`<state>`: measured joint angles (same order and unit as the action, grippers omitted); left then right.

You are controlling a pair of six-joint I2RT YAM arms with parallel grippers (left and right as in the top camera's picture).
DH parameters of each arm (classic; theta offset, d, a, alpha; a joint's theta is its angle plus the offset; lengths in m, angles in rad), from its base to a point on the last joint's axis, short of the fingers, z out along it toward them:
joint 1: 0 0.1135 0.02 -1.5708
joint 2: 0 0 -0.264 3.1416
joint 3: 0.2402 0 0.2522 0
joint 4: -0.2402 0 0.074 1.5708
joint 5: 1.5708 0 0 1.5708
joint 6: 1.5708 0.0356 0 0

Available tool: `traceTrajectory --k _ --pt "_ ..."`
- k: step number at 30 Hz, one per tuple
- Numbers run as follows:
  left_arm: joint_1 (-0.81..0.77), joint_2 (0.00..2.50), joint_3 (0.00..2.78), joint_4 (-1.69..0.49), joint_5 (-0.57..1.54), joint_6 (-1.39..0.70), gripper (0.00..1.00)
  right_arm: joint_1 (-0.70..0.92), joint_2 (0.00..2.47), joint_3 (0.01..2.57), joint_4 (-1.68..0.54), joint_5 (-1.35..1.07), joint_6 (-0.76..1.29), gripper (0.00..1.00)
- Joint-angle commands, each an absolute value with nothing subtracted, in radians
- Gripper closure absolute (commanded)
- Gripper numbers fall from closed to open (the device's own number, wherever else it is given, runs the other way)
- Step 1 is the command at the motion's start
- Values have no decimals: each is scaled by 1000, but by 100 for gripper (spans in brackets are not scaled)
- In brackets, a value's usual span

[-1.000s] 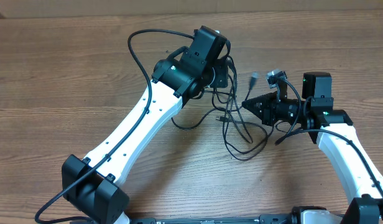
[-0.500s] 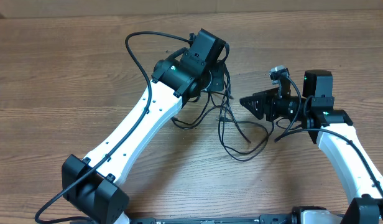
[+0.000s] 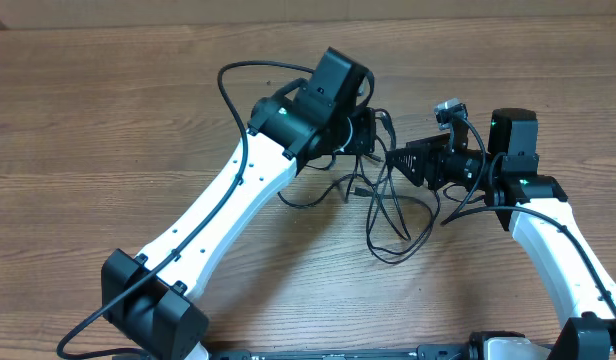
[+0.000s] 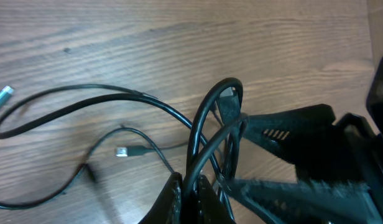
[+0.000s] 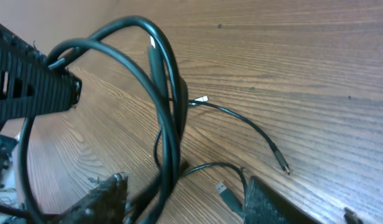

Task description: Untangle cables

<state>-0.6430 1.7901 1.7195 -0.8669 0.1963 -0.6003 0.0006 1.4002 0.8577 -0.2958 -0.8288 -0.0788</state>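
My right gripper's fingers crowd the raised loop. My left gripper will lift to the left in the overhead view next and let go of that loop over the outlying cable bend (image 3: 306, 204).
The cables (image 3: 392, 218) are thin black cords lying in tangled loops on the wooden table between the two arms. My left gripper (image 3: 372, 134) is shut on a couple of strands and holds them up in a loop (image 4: 217, 99); its fingertips (image 4: 174, 198) pinch them at the bottom of the left wrist view. My right gripper (image 3: 393, 157) points left, right beside the left one, and is open. In the right wrist view the raised strands (image 5: 170, 124) pass between its fingers (image 5: 99, 198), apart from both pads. A USB plug (image 5: 225, 192) lies near its right finger.
Loose cable ends lie on the wood: a small plug (image 4: 122, 151), a silver connector (image 4: 1, 97) at the far left, and another plug tip (image 5: 282, 165). The left arm's own thick cable (image 3: 231, 95) arcs above its white link. The right gripper's fingers (image 4: 285, 127) crowd the left gripper.
My right gripper has gone from shut to open and stayed about in place, and the raised strands now pass between its fingers. The left gripper shifted slightly right with its strands.
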Motion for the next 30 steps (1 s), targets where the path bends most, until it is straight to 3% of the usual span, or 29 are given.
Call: traceTrajectory --k 1,6,7,16,23,30 --pt "-676 1792 1729 -854 230 -633 96 0 1399 863 -284 -850 -75 55" --pt "-690 1792 1729 -828 229 -636 96 0 1399 863 -291 -850 -74 94" --pt "-690 1792 1729 -824 228 -636 96 0 1399 863 -295 -851 -74 96" --pt "-688 1792 1729 -769 77 -637 96 0 1399 863 -372 -870 -88 96" --pt "-688 1792 1729 -702 -58 -636 96 0 1399 863 -430 -1005 -219 96" --pt "-688 1816 1729 -751 -188 -632 96 0 1399 863 -425 -1077 -266 96"
